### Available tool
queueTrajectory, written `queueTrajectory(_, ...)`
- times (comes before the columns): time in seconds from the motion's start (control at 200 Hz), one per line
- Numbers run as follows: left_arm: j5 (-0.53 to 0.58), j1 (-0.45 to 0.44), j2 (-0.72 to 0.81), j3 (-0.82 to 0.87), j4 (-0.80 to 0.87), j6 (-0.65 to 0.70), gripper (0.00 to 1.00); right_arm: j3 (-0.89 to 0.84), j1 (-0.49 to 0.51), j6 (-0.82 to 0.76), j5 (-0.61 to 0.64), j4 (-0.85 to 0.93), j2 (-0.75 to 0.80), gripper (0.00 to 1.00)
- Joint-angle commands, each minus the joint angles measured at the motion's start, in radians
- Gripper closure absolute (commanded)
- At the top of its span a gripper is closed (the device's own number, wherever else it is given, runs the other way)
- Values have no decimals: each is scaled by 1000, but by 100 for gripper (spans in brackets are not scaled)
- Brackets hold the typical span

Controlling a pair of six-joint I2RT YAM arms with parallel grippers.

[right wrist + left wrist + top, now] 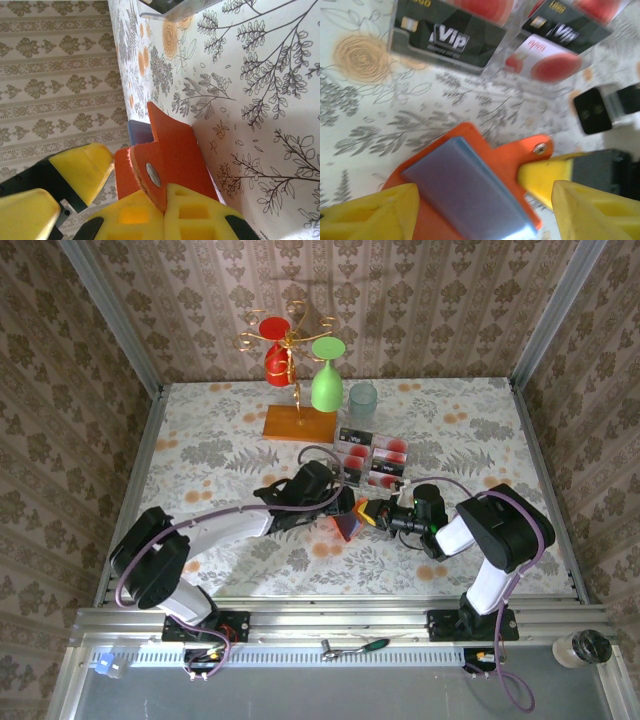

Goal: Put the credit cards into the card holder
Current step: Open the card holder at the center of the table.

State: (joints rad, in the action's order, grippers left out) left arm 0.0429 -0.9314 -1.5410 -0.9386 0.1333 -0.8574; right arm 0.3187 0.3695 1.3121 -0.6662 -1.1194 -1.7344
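Observation:
The flap's tab goes back and down with my right gripper next for release, since the holder (343, 527) is still lifted at one end above the table.
The orange-red card holder (343, 527) is lifted at one end just above the table's middle, its flap open and a grey-blue inner block (470, 187) showing. My right gripper (163, 201) is shut on the flap's tab, beside the metal snap (153, 175). My left gripper (485, 202) is open, one yellow finger (370, 215) at each side of the holder, with the right-hand one standing clear of it. The credit cards (372, 454), red blobs on white with black "Vip" bands (447, 35), lie in clear sleeves just beyond the holder.
A glass rack on an orange wooden base (297, 423) stands at the back with a red glass and a green glass (326, 386). A clear tumbler (362, 400) sits beside it. Patterned walls close in three sides of the flowered table (200, 455).

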Motion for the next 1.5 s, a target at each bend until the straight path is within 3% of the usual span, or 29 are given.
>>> queueTrajectory(0.0, 98, -30, -19, -38, 223, 53, 27, -8, 5, -11, 25, -28, -13, 100)
queueTrajectory(0.425, 192, -71, 30, 42, 210, 36, 28, -20, 3, -14, 39, -49, -56, 100)
queueTrajectory(0.8, 221, -78, 2, 84, 204, 52, 39, -58, 4, -7, 79, -67, -62, 100)
queueTrajectory(0.97, 248, -80, -35, 68, 220, 99, 54, -81, 4, -5, 109, -53, -40, 100)
queueTrajectory(1.165, 270, -79, -91, 33, 238, 153, 64, -125, 11, -4, 176, -21, 1, 100)
queueTrajectory(1.495, 302, -65, -184, -51, 258, 256, 65, -171, 133, 21, 426, 139, 160, 100)
